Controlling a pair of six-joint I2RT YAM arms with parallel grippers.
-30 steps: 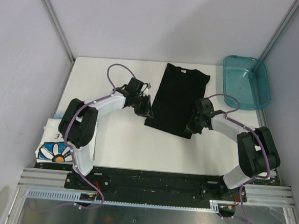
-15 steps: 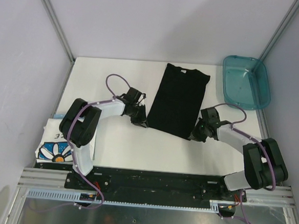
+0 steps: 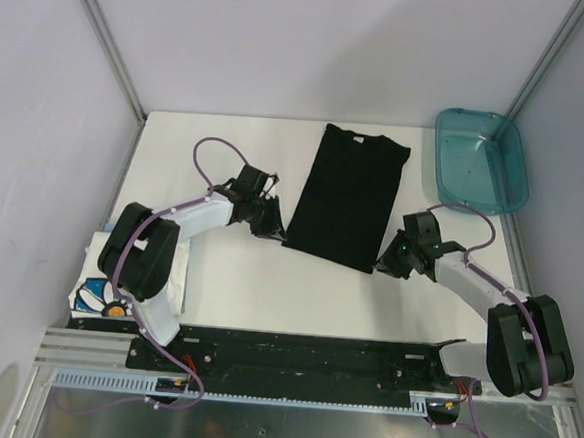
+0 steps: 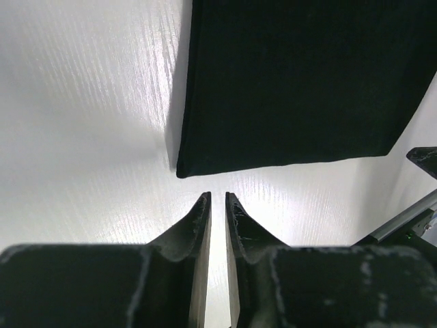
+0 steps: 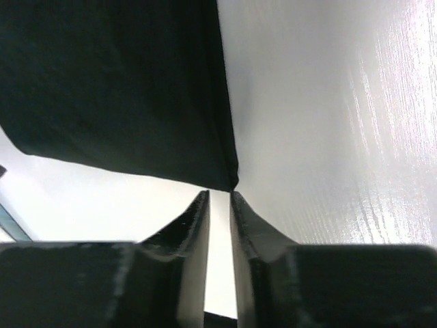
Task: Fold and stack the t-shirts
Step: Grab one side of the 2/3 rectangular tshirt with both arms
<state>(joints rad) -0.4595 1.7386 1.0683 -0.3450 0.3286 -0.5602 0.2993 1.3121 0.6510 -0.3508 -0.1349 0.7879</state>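
Observation:
I will next lower my right gripper and shift it onto the black t-shirt's near corner on the bin's side, because its fingers are just off that edge of the t-shirt.
The black t-shirt lies flat at the table's middle, folded into a long strip, collar at the far end. My left gripper sits low on the table just off the shirt's near left corner; its jaws stand a narrow slit apart with nothing between them. My right gripper sits just off the near right corner; its jaws are likewise nearly closed and empty. The white daisy-print t-shirt lies at the table's near left edge, partly hidden by the left arm.
A teal translucent plastic bin stands at the far right corner. Grey walls and metal posts enclose the white table. The arm bases and a black rail run along the near edge.
Both grippers have slid off the shirt's side edges and down to its near corners. The left gripper moved slightly left, the right one toward the near right. The shirt lies unmoved.

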